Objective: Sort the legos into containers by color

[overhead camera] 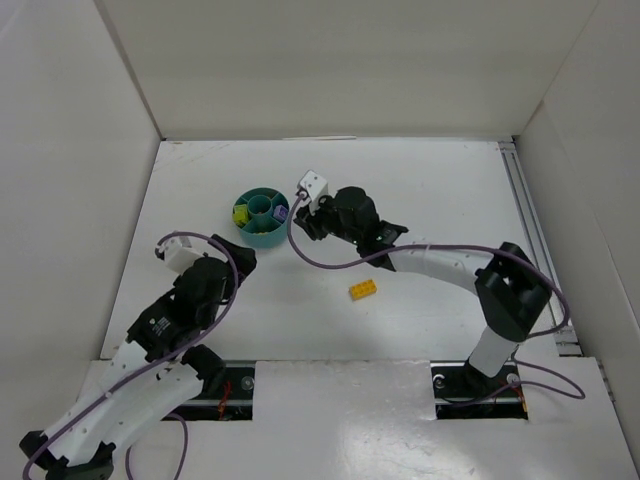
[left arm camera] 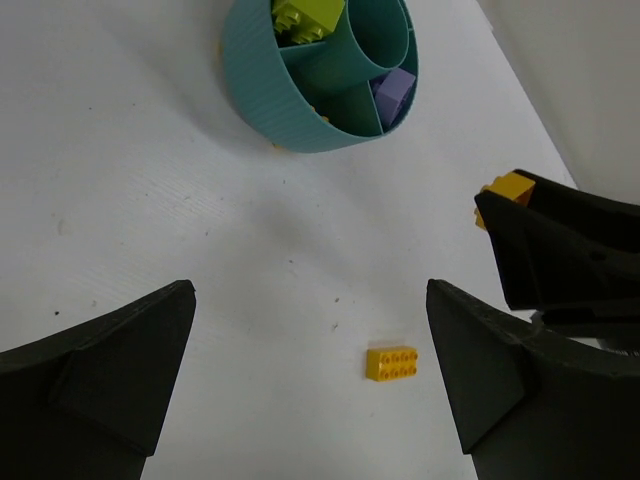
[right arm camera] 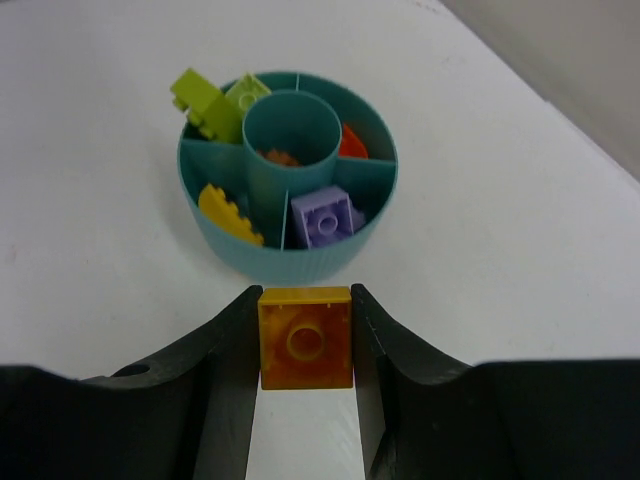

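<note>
My right gripper holds a lego that matches the color in the section of the dish holding an orange-yellow lego (overhead camera: pixel 262 235) (right arm camera: pixel 230 213). It will go left in the top view next, over that section, to release its own lego.
The round teal dish (overhead camera: pixel 261 217) (right arm camera: pixel 288 175) holds lime green legos (right arm camera: pixel 215 105), an orange-yellow one (right arm camera: pixel 228 215), a purple one (right arm camera: pixel 325 215) and an orange-red bit (right arm camera: pixel 352 142), each in its own compartment. My right gripper (right arm camera: pixel 305 300) (overhead camera: pixel 303 220) is shut on a square orange-yellow lego (right arm camera: pixel 305 338), just short of the dish's near wall and above the table. Another orange-yellow lego (overhead camera: pixel 363 289) (left arm camera: pixel 392 362) lies flat on the table. My left gripper (left arm camera: pixel 310 290) (overhead camera: pixel 243 256) hangs open and empty, with that loose lego below it towards its right finger.
White walls (overhead camera: pixel 80 200) enclose the table on the left, back and right. A metal rail (overhead camera: pixel 530 230) runs along the right side. Purple cables (overhead camera: pixel 330 262) loop from both wrists. In the left wrist view the right gripper (left arm camera: pixel 560 250) fills the right side.
</note>
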You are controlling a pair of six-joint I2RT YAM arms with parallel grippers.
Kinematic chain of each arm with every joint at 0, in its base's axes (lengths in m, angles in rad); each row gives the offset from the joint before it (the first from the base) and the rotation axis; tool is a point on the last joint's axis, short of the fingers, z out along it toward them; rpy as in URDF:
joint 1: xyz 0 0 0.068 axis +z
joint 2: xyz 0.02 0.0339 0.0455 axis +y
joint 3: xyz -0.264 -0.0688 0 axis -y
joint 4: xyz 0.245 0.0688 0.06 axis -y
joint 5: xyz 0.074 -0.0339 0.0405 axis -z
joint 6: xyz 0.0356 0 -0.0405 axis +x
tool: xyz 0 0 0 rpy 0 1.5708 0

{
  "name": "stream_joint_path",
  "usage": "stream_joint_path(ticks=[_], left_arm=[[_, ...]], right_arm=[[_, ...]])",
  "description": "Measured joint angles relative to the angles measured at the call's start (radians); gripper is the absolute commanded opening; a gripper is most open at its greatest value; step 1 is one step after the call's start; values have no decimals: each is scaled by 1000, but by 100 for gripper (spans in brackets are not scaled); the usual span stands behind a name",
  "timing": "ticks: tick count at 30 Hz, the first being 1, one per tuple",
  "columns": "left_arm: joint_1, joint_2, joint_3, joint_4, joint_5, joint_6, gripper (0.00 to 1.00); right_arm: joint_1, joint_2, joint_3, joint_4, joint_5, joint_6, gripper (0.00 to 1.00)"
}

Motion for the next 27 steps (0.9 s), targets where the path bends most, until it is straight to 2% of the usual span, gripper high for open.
stream_joint_path(ticks=[5,12,22,27], left_arm=[[0,-40,24,-76,-35,-60,100],[0,-52,53,-141,-43,-107,100],[0,-96,53,-185,-64,-126,100],[0,-96,55,-200,-72,-125,100]], right_arm=[[15,132,86,112,-17,17,24],[34,293,214,153,-21,35,24],[87,361,285,183,45,56,26],[93,395,290,213,113,92,29]])
